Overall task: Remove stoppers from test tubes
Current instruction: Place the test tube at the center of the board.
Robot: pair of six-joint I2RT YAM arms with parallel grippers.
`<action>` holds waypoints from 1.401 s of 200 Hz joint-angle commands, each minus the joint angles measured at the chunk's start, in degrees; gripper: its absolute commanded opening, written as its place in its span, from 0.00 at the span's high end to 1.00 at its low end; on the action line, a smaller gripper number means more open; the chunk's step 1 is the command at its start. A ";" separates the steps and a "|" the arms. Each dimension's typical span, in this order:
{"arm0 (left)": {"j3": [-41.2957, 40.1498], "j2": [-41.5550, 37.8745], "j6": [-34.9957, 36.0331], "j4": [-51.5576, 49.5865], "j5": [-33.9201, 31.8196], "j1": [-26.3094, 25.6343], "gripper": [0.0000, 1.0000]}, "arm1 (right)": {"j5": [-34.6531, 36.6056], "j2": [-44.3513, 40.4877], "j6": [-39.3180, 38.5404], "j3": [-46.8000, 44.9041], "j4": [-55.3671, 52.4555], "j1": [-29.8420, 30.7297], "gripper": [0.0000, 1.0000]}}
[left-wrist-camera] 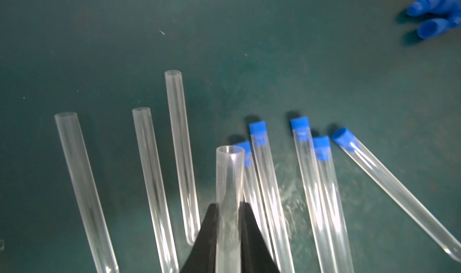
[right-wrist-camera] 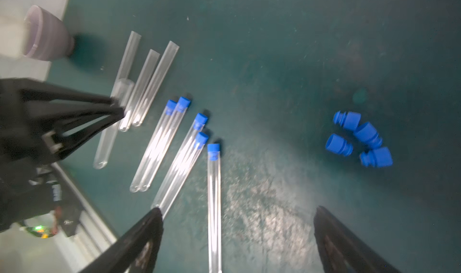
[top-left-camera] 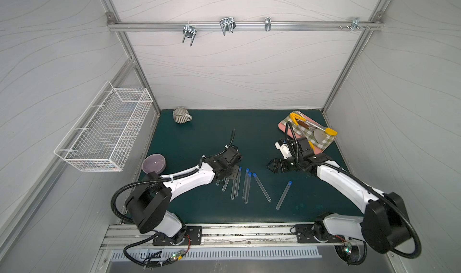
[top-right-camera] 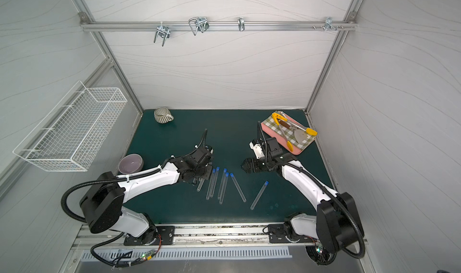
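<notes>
The left gripper reaches down and outward next to release this stopperless tube there. Bare mat [left-wrist-camera: 209, 114] beside the nearest open tube lies below and outward.
My left gripper [left-wrist-camera: 229, 204] is shut on a clear test tube [left-wrist-camera: 229, 174] whose mouth is open, with no stopper in it. Three more open tubes [left-wrist-camera: 152, 184] lie on the green mat beside it. Several test tubes [top-left-camera: 247, 184] still carry blue stoppers [left-wrist-camera: 258, 128] and lie in a loose fan at the mat's middle; one stoppered tube [top-left-camera: 284, 194] lies apart. Several loose stoppers [right-wrist-camera: 359, 139] sit in a small heap on the mat. My right gripper [right-wrist-camera: 237, 209] hangs open above the mat near that heap, holding nothing.
A purple bowl [top-left-camera: 154, 163] stands at the mat's left edge and a striped mug [top-left-camera: 181, 115] at the back left. A pink tray [top-left-camera: 287, 132] with a checked cloth and utensils is at the back right. A wire basket [top-left-camera: 104, 132] hangs on the left wall.
</notes>
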 commanded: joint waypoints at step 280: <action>20.55 19.35 1.52 -5.48 -4.00 5.36 0.67 | 1.49 -11.75 -3.48 2.27 -7.19 0.80 0.01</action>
